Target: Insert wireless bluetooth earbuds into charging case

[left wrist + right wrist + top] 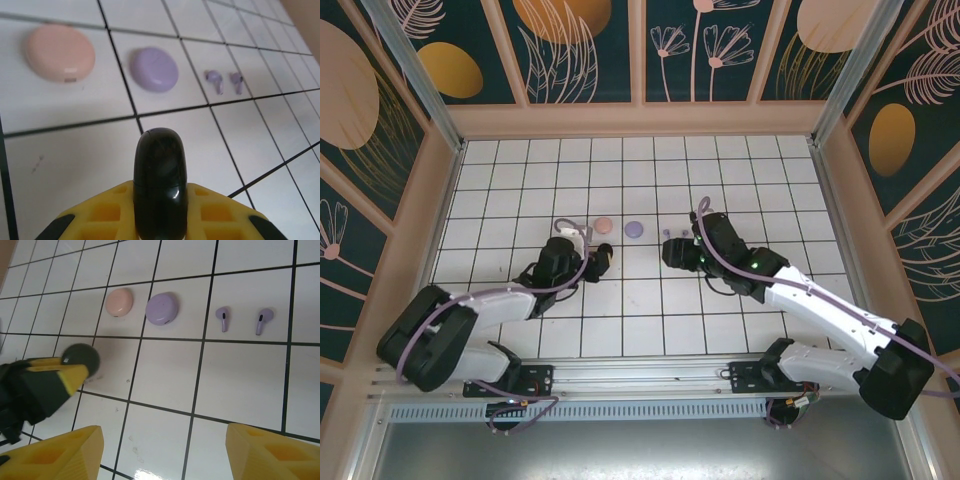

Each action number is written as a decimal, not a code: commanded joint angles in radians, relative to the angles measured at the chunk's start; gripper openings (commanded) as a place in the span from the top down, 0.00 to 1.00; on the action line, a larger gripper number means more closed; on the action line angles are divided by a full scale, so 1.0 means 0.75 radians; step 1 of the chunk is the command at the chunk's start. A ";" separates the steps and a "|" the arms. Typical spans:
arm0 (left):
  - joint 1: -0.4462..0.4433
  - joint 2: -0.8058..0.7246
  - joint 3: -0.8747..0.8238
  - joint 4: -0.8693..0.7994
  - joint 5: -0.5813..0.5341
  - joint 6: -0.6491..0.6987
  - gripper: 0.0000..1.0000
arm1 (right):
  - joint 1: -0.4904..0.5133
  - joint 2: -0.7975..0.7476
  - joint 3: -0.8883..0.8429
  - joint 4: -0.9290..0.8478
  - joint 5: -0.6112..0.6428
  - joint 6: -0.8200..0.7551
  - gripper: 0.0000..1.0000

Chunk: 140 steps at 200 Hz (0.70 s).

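My left gripper should next lower the black charging case to the bare tile near the pink case and release it there, because that clear spot is below.
My left gripper is shut on a glossy black round charging case, held edge-on with its lid closed, just above the tiles. Beyond it lie a pink case, a lilac case and two lilac earbuds, side by side on the tiles. My right gripper hangs open over bare tile, nothing between its yellow fingers. From there the earbuds lie ahead, and the black case sits to its left in the left gripper.
White tiled floor with dark grout lines, walled by patterned panels on three sides. The pink case and lilac case lie mid-table between the two arms. The right gripper sits just near of the lilac earbuds.
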 commanded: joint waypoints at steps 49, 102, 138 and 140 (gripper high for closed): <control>0.128 0.186 0.080 0.037 0.235 -0.097 1.00 | -0.009 -0.062 -0.018 -0.023 0.008 -0.040 0.34; 0.175 0.267 0.092 0.037 0.265 -0.056 0.84 | -0.014 -0.008 0.028 -0.037 -0.021 -0.076 0.33; 0.193 0.251 0.109 -0.046 0.195 -0.009 0.69 | -0.014 0.029 0.057 -0.040 -0.032 -0.089 0.33; 0.194 0.249 0.110 -0.053 0.189 -0.006 0.69 | -0.014 0.031 0.057 -0.038 -0.033 -0.089 0.33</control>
